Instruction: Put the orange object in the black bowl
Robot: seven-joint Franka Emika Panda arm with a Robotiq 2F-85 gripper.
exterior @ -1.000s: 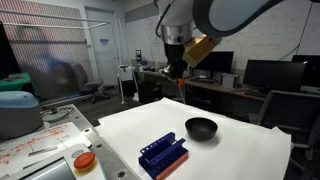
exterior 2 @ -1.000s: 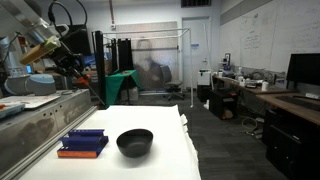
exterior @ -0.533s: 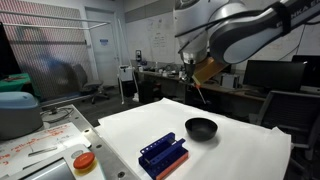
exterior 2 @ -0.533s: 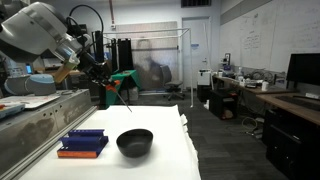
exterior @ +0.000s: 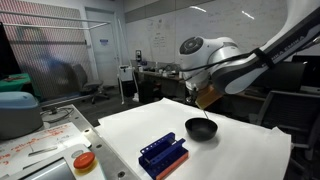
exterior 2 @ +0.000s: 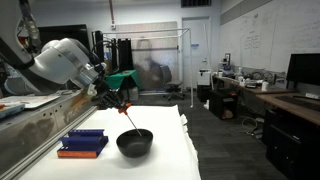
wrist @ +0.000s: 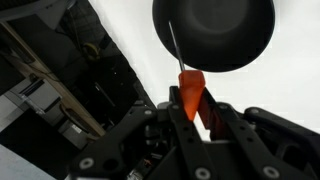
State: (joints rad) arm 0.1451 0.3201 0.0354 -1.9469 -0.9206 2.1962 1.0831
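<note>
The object goes down in my gripper toward the black bowl's opening (exterior 2: 135,136) (wrist: 215,28) next for release. Its thin tip slants toward the bowl, but its orange end is above it.
My gripper (wrist: 192,108) is shut on the orange object (wrist: 189,88), a slender orange-red item with a thin dark tip that points at the black bowl (wrist: 214,34). In both exterior views the gripper (exterior: 203,100) (exterior 2: 113,100) hangs just above the bowl (exterior: 201,128) (exterior 2: 135,142) on the white table, and the object's thin tip (exterior 2: 128,119) slants down toward the bowl's inside.
A blue slotted rack on an orange base (exterior: 163,154) (exterior 2: 83,144) lies on the white table (exterior: 240,150) near the bowl. A round orange-red emergency-stop button (exterior: 84,161) and a teal-grey tub (exterior: 17,110) sit on the side bench.
The arm has swung from high above the table's far side down to just over the bowl, carrying the orange object with it.
</note>
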